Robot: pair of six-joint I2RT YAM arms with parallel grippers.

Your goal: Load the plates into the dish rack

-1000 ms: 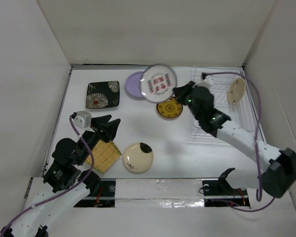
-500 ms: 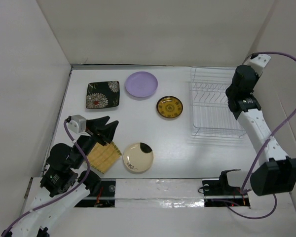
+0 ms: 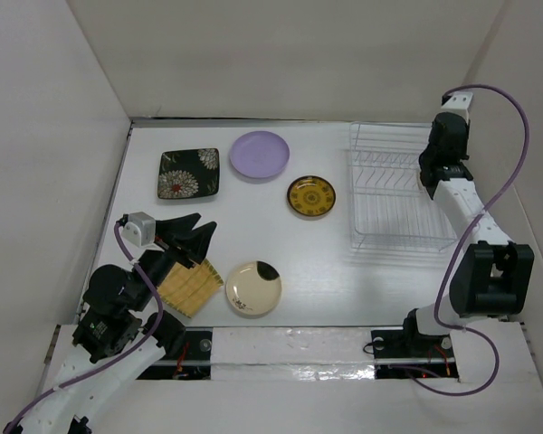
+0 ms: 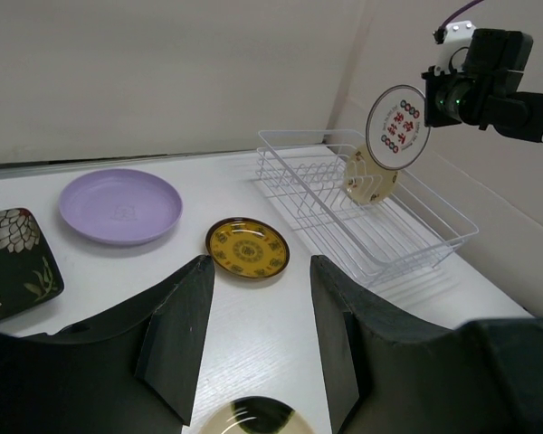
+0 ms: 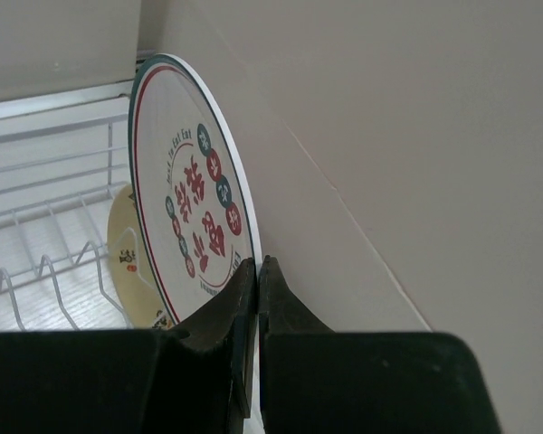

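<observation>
The robot's right gripper will next bring the white plate down, away from the wall, into the rack slot [image 3: 424, 188] [image 5: 159, 287] next to the tan plate.
My right gripper [image 5: 257, 262] is shut on the rim of the white plate with red marks [image 5: 185, 208] and holds it upright over the far right end of the dish rack [image 3: 380, 237]. The left wrist view shows that plate [image 4: 397, 127] above the rack [image 4: 416, 244]. A glossy tan plate [image 4: 369, 176] stands in a rack slot just below it. My left gripper [image 3: 195, 237] is open and empty above the table. On the table lie the lilac plate [image 3: 260, 155], the black floral square [image 3: 189, 173], the brown-gold plate [image 3: 310, 195], the cream plate with a black patch [image 3: 253, 287] and the yellow woven square [image 3: 192, 285].
White walls enclose the table on three sides. The right wall [image 5: 389, 136] runs close beside my right gripper and the rack. A foil-taped strip [image 3: 290, 342] runs along the near edge between the arm bases.
My right arm has carried the white plate from over the middle of the table to the rack's far right end and turned it upright. My left arm has barely moved.
</observation>
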